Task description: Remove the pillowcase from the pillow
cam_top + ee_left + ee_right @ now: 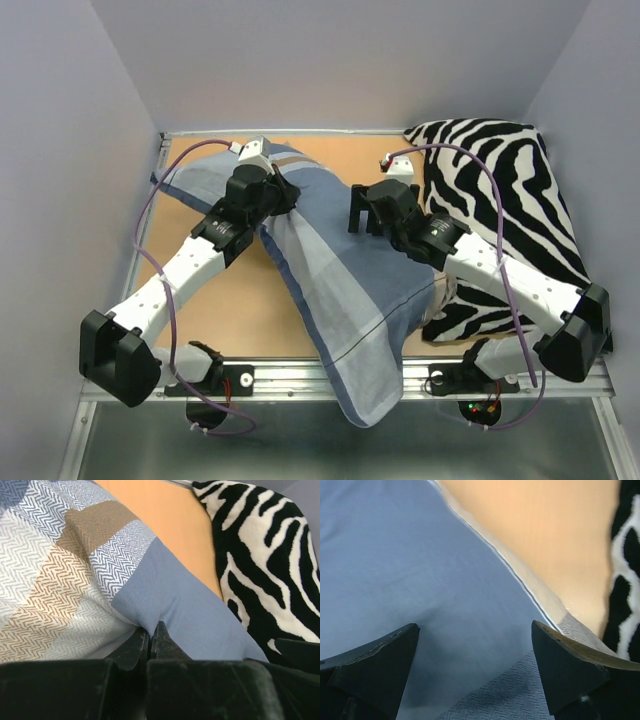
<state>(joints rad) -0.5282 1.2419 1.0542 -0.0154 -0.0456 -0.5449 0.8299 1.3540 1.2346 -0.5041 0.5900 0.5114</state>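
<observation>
I should move the open fingers of my right gripper back and down next, onto the pale stripe by the dark line [368, 318], near the overhanging end.
The pillowcase [335, 280] is blue-grey with lighter blue, white and tan stripes. It lies diagonally from the back left to the front edge, where its end hangs over. The white pillow is hidden from view. My left gripper [289, 196] is shut on a pinched fold of the plain blue cloth, which shows in the left wrist view [150, 628] beside the striped part of the pillowcase [60, 580]. My right gripper [360, 220] is open and empty just above the blue cloth [420, 570], its fingers wide apart around a spot near the cloth's hem [475, 630].
A black-and-white zebra-print cushion [500, 190] fills the right side of the table, close behind my right arm. Bare orange tabletop [340, 155] shows at the back middle and at the front left [250, 310]. Grey walls close in on three sides.
</observation>
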